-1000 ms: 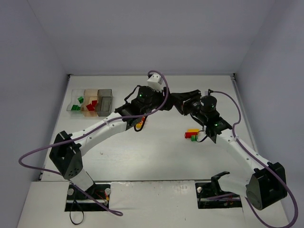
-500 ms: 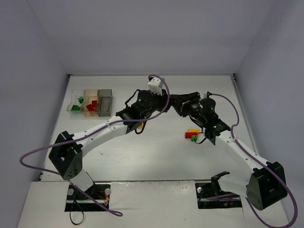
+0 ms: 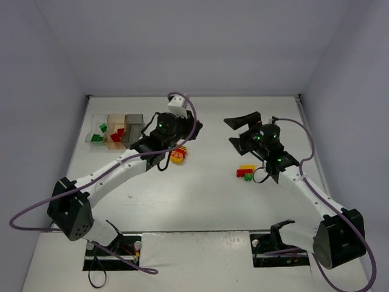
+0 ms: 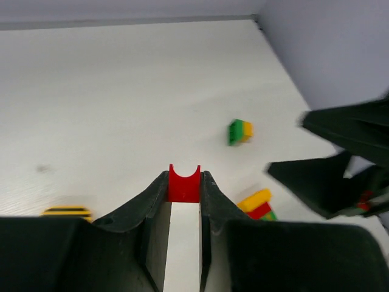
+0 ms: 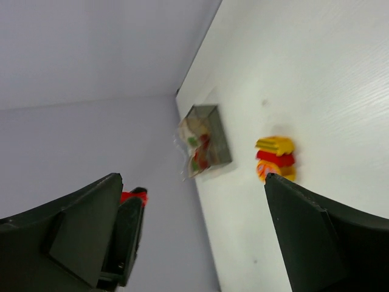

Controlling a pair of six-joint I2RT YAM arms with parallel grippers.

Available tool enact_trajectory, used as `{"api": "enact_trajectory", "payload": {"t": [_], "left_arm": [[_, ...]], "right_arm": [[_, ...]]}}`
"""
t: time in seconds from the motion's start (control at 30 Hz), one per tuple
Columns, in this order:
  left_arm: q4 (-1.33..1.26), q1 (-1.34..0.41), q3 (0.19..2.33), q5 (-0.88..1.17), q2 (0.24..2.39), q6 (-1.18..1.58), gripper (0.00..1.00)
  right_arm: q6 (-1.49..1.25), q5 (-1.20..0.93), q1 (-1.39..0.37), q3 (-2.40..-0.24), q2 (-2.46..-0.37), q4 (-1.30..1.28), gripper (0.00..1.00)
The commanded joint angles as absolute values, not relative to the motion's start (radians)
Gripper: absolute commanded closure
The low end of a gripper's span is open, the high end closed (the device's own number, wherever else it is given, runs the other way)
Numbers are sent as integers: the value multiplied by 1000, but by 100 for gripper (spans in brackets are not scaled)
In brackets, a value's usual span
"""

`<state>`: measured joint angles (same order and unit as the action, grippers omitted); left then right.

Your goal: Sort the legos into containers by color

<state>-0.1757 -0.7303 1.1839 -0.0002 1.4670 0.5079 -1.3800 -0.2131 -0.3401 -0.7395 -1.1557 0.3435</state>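
Observation:
Next, my left gripper will swing left in the top view over the amber box holding red legos, tip downward and release the matching red lego.
My left gripper point(image 4: 183, 182) is shut on a small red lego point(image 4: 183, 184), held above the table right of the containers point(image 3: 115, 131). In the top view the left gripper point(image 3: 194, 128) points right, towards my right gripper point(image 3: 238, 132), which stands wide open with nothing between its fingers. The clear box holds green legos, the amber box red ones. A yellow and red clump point(image 3: 177, 156) lies on the table under the left wrist. A yellow, red and green clump point(image 3: 245, 172) lies by the right arm, with a green and yellow piece point(image 4: 239, 131) beyond it.
The containers point(image 5: 203, 144) sit at the table's far left, near the wall. The right wrist view shows the yellow and red clump point(image 5: 275, 158) and the left gripper's fingers point(image 5: 124, 231) with red at their tip. Purple cables loop off both arms.
The two grippers were close together at mid-table. The right gripper has opened wide. The left arm has swung left with the red lego, uncovering the yellow and red clump.

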Motion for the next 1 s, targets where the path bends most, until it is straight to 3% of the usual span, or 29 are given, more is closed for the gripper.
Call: {"api": "enact_trajectory", "payload": {"t": [0.0, 0.2, 0.47, 0.77, 0.9, 0.97], "left_arm": [[-77, -594, 1190, -3, 1388, 528, 100], [323, -338, 1276, 0, 1407, 517, 100], [537, -13, 1523, 30, 1624, 411, 100], [609, 83, 1793, 9, 1931, 319, 100], [647, 83, 1905, -31, 2032, 299, 93], [646, 84, 1939, -32, 2060, 291, 84]], "right_arm": [[-1206, -189, -261, -817, -1152, 315, 0], [-785, -140, -193, -949, -1221, 51, 0], [-574, -147, -186, -933, -1210, -52, 0], [-462, -181, -183, -882, -1163, -95, 0], [-416, -186, -183, -865, -1143, -112, 0], [-400, -173, -183, -861, -1137, -117, 0]]}}
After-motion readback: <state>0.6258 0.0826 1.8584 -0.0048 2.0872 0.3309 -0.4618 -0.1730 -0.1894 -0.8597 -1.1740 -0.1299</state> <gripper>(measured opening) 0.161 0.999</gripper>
